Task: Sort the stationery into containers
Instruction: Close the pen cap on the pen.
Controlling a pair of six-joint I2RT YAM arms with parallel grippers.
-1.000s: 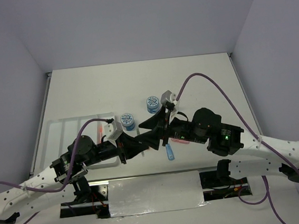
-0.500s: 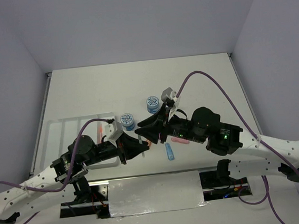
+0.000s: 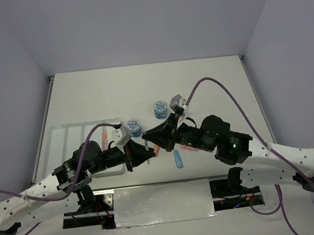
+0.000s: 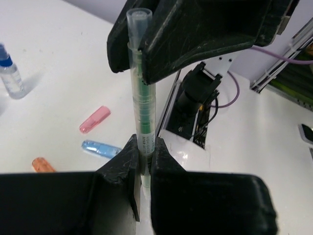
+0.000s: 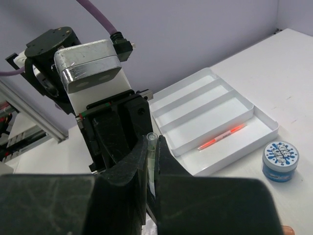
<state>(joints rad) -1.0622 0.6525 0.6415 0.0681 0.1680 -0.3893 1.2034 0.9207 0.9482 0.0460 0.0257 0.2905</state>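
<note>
The robot's left gripper will next swing down into the orange pen's compartment [image 3: 110, 136] and let go of the green pen, since the tray [image 3: 53, 133] is below the gripper, to the left in the top view.
A thin green pen [image 4: 143, 112] stands between my two grippers, a clear cap at its far end [image 5: 152, 139]. My left gripper [image 4: 143, 152] is shut on the pen's near part. My right gripper [image 5: 153, 143] is shut on the capped end. The two meet above the table's middle [image 3: 151, 145]. The white divided tray [image 3: 53, 133] lies at the left, an orange pen [image 5: 222, 136] in its nearest compartment. On the table lie a blue marker [image 3: 178, 160], a pink marker [image 4: 94, 119] and an orange marker [image 4: 43, 164]. Two patterned pots [image 3: 160, 108] [image 3: 134, 127] stand behind them.
A small clear bottle with a blue cap [image 4: 11, 78] stands at the left in the left wrist view. Purple cables [image 3: 221, 86] arch over both arms. A silver-covered strip [image 3: 162, 203] and the arm bases run along the near edge.
My right gripper has barely moved and has shut on the green pen's capped end. The left gripper has kept its hold and barely moved.
</note>
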